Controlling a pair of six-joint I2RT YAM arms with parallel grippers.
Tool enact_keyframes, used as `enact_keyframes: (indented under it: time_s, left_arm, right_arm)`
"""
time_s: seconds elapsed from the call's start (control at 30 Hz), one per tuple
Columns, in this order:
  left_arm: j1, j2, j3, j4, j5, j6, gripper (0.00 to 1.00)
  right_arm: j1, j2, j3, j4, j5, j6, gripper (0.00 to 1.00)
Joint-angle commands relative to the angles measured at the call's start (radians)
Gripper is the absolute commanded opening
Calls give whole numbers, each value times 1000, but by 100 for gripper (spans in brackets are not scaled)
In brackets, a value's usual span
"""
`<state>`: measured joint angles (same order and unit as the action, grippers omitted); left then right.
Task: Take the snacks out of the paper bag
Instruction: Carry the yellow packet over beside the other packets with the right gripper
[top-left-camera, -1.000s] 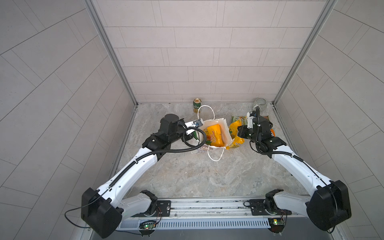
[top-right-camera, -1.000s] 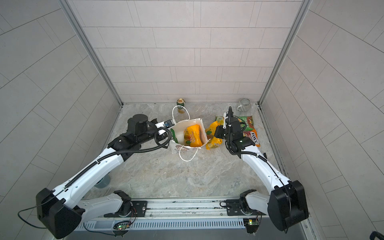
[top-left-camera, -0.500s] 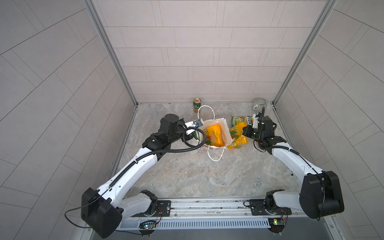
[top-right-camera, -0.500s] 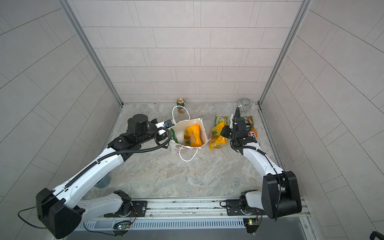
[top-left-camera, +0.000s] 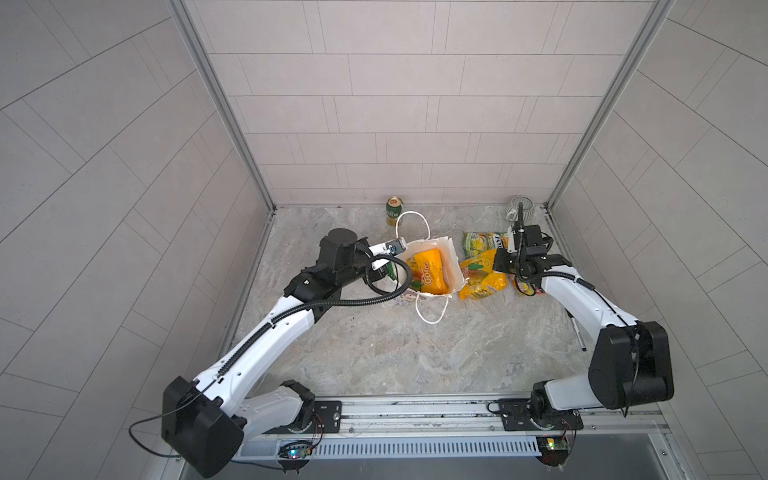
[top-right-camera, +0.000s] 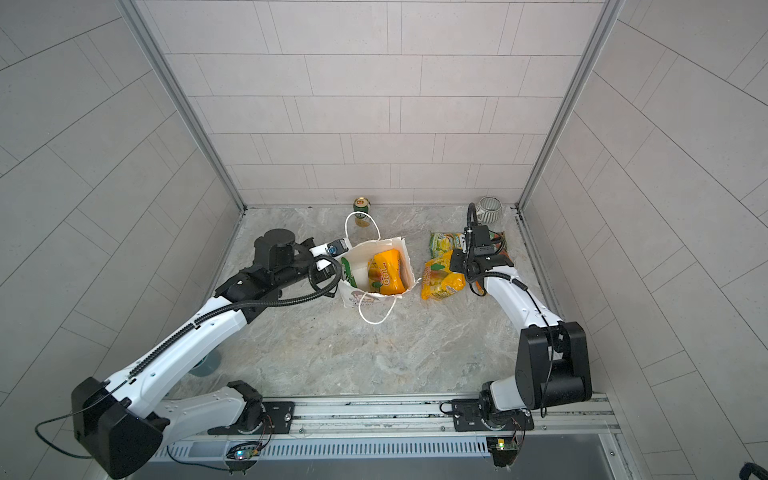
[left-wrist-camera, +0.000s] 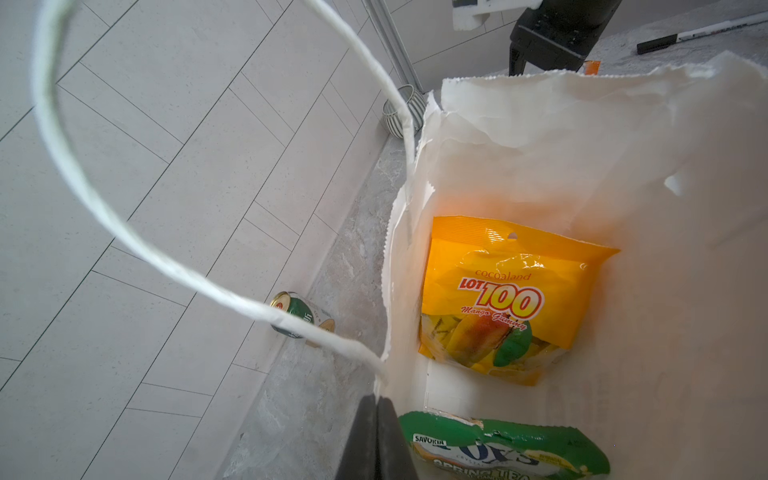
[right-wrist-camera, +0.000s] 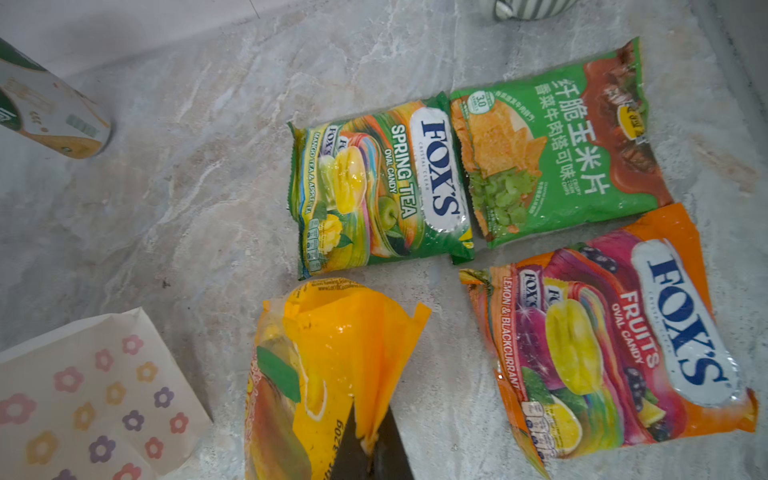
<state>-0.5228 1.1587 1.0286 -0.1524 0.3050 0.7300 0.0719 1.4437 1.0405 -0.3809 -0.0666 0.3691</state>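
Note:
The yellow-orange packet's gripped edge is still raised, so my right gripper will next move down toward the bare tabletop beside the orange-red FOX'S packet and let go of the yellow-orange packet.
The white paper bag stands open, and my left gripper is shut on its rim next to a cord handle. Inside the bag lie a yellow-orange snack packet and a green FOX'S packet. My right gripper is shut on the edge of another yellow-orange packet, just right of the bag. Flat on the table beyond it lie a green FOX'S packet, a green chips packet and an orange-red FOX'S packet.
A green-and-gold can stands at the back wall behind the bag. A striped mug sits in the back right corner. A pen lies by the right wall. Tiled walls close in three sides.
My right gripper has carried the yellow-orange packet a little to the right and down, away from the bag's mouth. The left arm and the bag have stayed still.

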Motion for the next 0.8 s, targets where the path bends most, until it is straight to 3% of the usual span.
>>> enact_keyframes:
  time_s: [0.0, 0.3, 0.77]
  left_arm:
    - [7, -30, -5, 43, 23, -14, 0]
    - [6, -38, -12, 50, 23, -13, 0]
    - [4, -39, -9, 51, 19, -13, 0]
  right_arm:
    - [3, 38, 45, -86, 73, -36, 1]
    - [3, 140, 149, -173, 124, -58, 4]
    - [2, 254, 184, -185, 209, -7, 7]
